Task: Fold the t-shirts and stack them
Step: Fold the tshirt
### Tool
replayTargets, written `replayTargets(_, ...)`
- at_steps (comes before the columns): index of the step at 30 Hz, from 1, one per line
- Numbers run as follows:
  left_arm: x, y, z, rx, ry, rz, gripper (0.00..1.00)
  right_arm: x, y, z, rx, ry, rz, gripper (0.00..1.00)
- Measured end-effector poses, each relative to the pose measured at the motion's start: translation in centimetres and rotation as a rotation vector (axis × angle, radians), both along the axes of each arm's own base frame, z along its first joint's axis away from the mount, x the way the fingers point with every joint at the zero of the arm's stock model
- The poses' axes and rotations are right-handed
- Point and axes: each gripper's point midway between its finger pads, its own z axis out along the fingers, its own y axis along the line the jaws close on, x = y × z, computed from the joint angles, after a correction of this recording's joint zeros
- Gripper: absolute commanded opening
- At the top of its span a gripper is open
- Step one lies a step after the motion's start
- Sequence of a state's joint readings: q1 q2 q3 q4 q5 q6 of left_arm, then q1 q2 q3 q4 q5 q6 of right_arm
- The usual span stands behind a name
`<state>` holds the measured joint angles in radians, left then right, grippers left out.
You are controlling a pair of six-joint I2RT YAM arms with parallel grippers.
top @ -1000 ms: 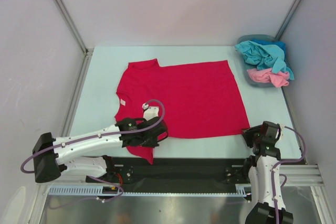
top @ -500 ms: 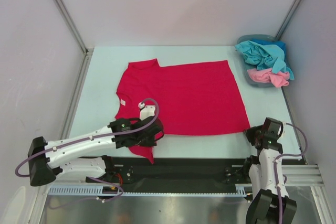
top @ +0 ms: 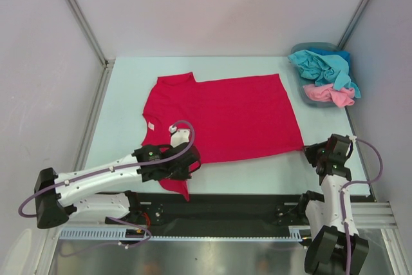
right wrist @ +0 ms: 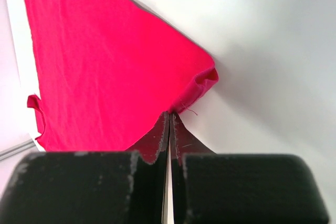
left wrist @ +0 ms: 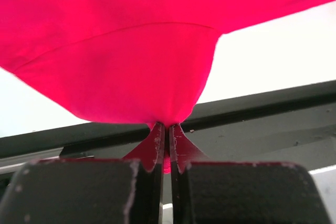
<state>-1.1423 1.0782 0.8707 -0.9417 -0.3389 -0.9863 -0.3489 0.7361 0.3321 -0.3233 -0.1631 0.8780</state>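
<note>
My left gripper will next move the pinched sleeve outward onto the shirt's body near the white neck label (top: 149,125) (left wrist: 105,1) and let it go, because the sleeve sticks out toward the black bar.
A crimson red t-shirt (top: 222,117) lies spread on the pale table (top: 122,101), with a small white neck label (top: 149,125) at its left. My left gripper (top: 187,170) is shut on the shirt's near-left sleeve; the left wrist view shows red cloth (left wrist: 126,72) pinched between its fingertips (left wrist: 168,126). My right gripper (top: 308,151) is shut on the shirt's near-right hem corner (right wrist: 202,80), pinched at the tips (right wrist: 170,113). A teal-blue t-shirt (top: 322,66) and a light pink t-shirt (top: 328,93) lie bunched in the basket.
A blue-grey plastic basket (top: 297,88) stands at the table's far right corner. Metal frame posts (top: 77,14) and pale walls close in the sides. A black rail (top: 219,207) runs along the near edge by the arm bases.
My right gripper has moved away from me with the near-right hem corner, drawing that hem up the table. My left gripper shifted slightly left with the sleeve, then stayed.
</note>
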Motion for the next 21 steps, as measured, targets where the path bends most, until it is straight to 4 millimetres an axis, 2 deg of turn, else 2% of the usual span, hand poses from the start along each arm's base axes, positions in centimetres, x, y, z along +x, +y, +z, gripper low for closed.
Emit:
replayTargets(5, 1.6, 0.1, 0.9, 0.034, -0.025, 0.048, 0.00, 0.7, 0.1, 0.2, -0.008, -0.019, 0.015, 0.00)
replayTargets(15, 8.3, 1.0, 5.2, 0.038, -0.135, 0.181, 0.00, 2.7, 0.6, 0.0, -0.028, -0.009, 0.048, 0.00)
replayTargets(21, 9.9, 2.4, 5.3, 0.070, -0.146, 0.210, 0.00, 4.8, -0.1, 1.4, -0.047, -0.047, 0.042, 0.00)
